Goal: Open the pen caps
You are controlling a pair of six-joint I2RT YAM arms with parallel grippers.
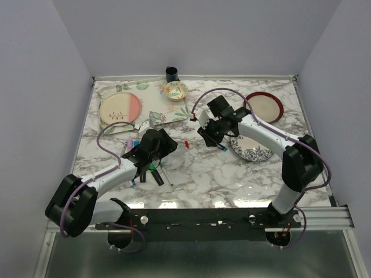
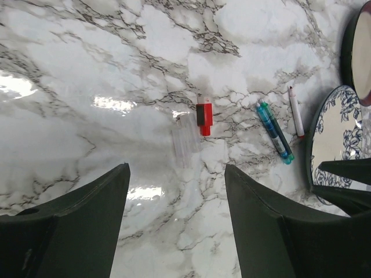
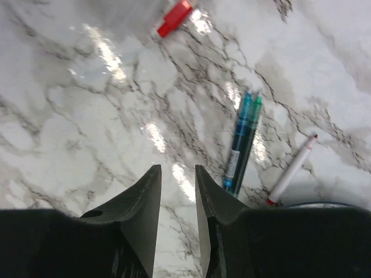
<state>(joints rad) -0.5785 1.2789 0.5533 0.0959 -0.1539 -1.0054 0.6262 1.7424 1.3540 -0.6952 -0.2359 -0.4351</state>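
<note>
My left gripper draws back next, since the slim pale pen lies nearer my base than its open fingers, then lowers to the pen's green cap [image 1: 161, 165].
A small red pen cap [image 1: 187, 144] lies loose on the marble between the two arms; it also shows as the red cap [image 2: 203, 110] with a black band and as the red cap [image 3: 175, 17]. Beside it lies a clear tube [image 2: 182, 139]. My left gripper [image 2: 177, 168] stands wide open over bare marble, short of the cap, with nothing between its fingers. My right gripper [image 3: 177, 168] has a narrow empty gap between its jaws. Just right of it lie teal and blue pens [image 3: 243, 139] and a thin white pen [image 3: 293, 169]. Several capped pens [image 1: 148, 171] lie under the left arm.
A blue-patterned plate [image 1: 252, 149] lies under the right arm, with a red bowl [image 1: 265, 106] behind it. At the back stand a pink-and-white plate [image 1: 120, 108], a small floral bowl [image 1: 175, 90] and a dark cup [image 1: 171, 73]. A floral cloth [image 1: 168, 116] lies at the back left of the table.
</note>
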